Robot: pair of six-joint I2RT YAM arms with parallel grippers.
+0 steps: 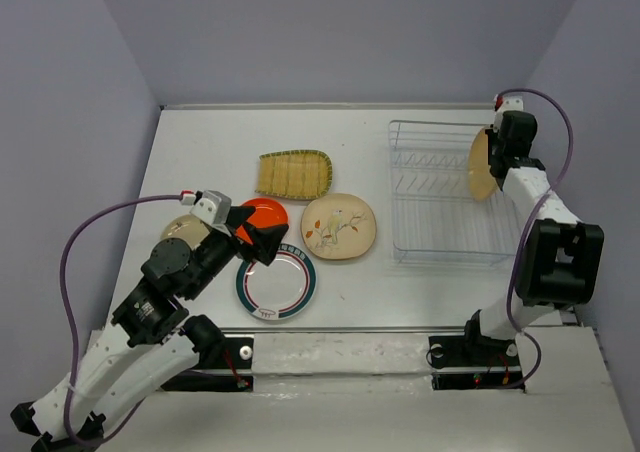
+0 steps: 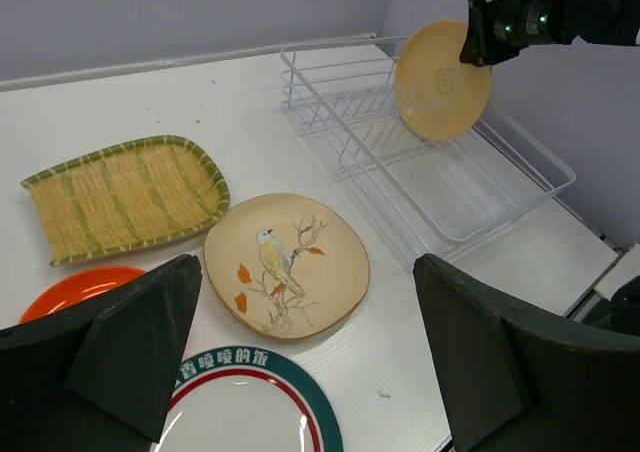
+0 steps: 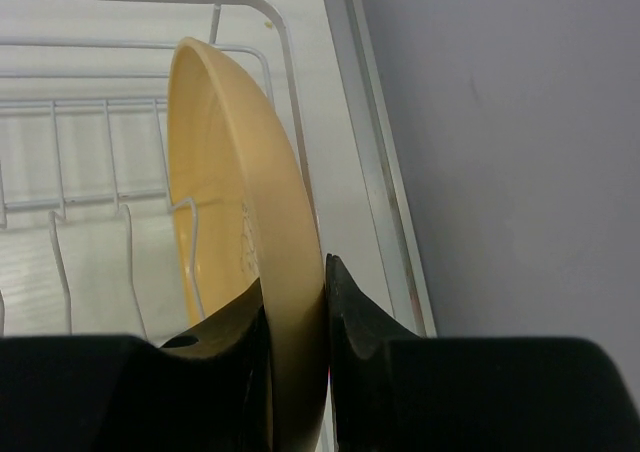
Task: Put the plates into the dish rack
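Next, my left gripper needs to move down and left in the top view onto the orange-red plate's rim by the tan dish, as that plate lies unracked.
My right gripper (image 1: 493, 152) is shut on the rim of the plain yellow-orange plate (image 1: 481, 165) and holds it on edge over the right side of the wire dish rack (image 1: 396, 194). In the right wrist view my fingers (image 3: 355, 322) pinch the plate (image 3: 215, 162) above the rack's dividers (image 3: 110, 102). My left gripper (image 1: 262, 240) is open and empty, above the small orange-red plate (image 1: 268, 212) and the green-rimmed white plate (image 1: 282, 290). The bird-print plate (image 2: 287, 264) and the ribbed fan-shaped dish (image 2: 120, 197) lie flat on the table.
A tan dish (image 1: 182, 229) lies partly under my left arm. The rack (image 2: 520, 187) holds no other plates. The table's right edge and the purple wall run close beside the rack.
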